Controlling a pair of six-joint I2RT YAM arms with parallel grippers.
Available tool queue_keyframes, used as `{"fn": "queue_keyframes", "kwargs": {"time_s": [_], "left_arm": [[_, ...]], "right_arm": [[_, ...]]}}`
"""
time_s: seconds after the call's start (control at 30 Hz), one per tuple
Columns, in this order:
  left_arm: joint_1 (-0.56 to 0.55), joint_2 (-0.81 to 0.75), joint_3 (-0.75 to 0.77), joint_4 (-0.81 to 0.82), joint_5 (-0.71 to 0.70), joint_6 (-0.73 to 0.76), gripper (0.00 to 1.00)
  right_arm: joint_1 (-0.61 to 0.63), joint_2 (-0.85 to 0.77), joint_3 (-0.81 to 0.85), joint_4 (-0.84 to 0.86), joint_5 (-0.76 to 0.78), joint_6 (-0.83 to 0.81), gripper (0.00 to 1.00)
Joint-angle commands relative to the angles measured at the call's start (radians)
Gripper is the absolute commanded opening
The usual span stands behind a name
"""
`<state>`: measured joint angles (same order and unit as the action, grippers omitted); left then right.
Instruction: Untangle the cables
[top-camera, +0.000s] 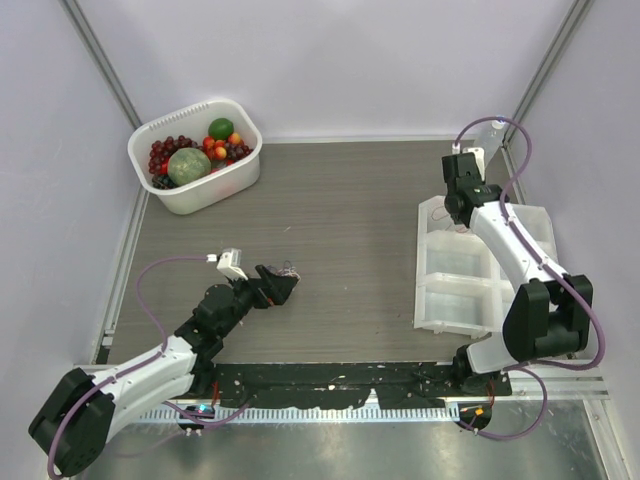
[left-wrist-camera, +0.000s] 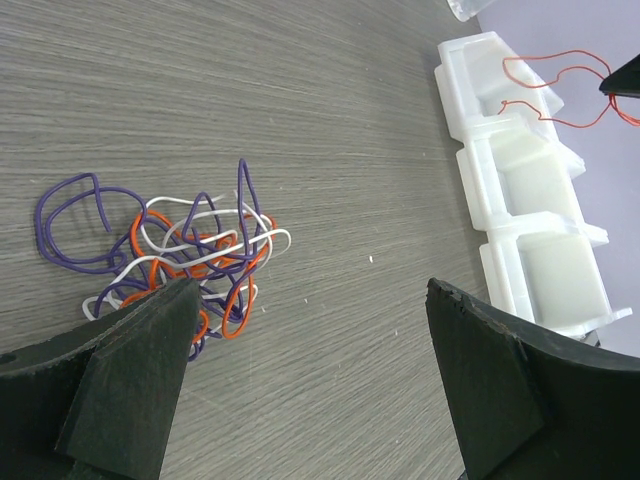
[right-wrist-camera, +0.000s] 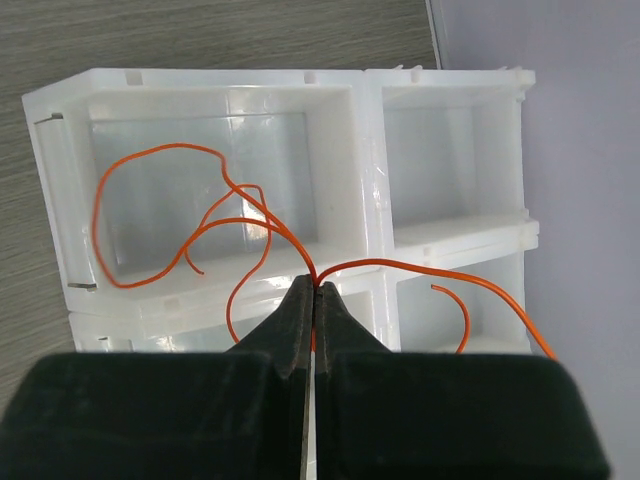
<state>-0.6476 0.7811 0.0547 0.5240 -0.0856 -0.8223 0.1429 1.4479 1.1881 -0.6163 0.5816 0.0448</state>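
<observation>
The loops of the orange cables dangle over the tray's empty far section (top-camera: 439, 222) (right-wrist-camera: 205, 185) beside the open tabletop, so next I should move my right gripper down into it and release the cables.
The cables lie as a small tangle (left-wrist-camera: 170, 250) of purple, orange and white strands on the grey table, just beyond the left fingertip. From above the tangle (top-camera: 289, 268) shows only as a small dark clump at the jaw tips. My left gripper (left-wrist-camera: 312, 300) (top-camera: 278, 283) hovers low, jaws open wide and empty. My right gripper (right-wrist-camera: 315, 288) (top-camera: 458, 212) is shut on thin orange cables (right-wrist-camera: 150, 150), pinched at the middle. Their loose ends hang over the far compartments of a white divided tray (right-wrist-camera: 365, 130). In the left wrist view the same orange cables (left-wrist-camera: 545, 75) dangle above that tray (left-wrist-camera: 480, 150).
A white basket (top-camera: 240, 178) full of fruit stands at the far left corner of the table. The divided tray (top-camera: 428, 290) lies along the right side under the right arm. Slanted frame posts and pale walls close in the table.
</observation>
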Motion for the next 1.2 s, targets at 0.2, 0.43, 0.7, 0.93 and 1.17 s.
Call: {"fn": "queue_keyframes", "kwargs": {"time_s": [0.2, 0.43, 0.7, 0.93, 1.17], "left_arm": [[0.002, 0.012, 0.008, 0.036, 0.001, 0.02, 1.0], [0.002, 0.017, 0.01, 0.036, 0.001, 0.02, 1.0], [0.002, 0.015, 0.008, 0.036, -0.002, 0.022, 1.0], [0.002, 0.018, 0.01, 0.037, -0.005, 0.022, 1.0], [0.003, 0.026, 0.011, 0.042, 0.0, 0.023, 1.0]], "right_arm": [[0.0, 0.129, 0.065, -0.065, 0.043, -0.074, 0.01], [0.0, 0.276, 0.136, 0.015, -0.074, -0.048, 0.01], [-0.02, 0.341, 0.081, 0.181, -0.227, 0.023, 0.01], [-0.156, 0.344, 0.007, 0.297, -0.52, 0.174, 0.01], [-0.255, 0.327, -0.07, 0.372, -0.759, 0.274, 0.14]]}}
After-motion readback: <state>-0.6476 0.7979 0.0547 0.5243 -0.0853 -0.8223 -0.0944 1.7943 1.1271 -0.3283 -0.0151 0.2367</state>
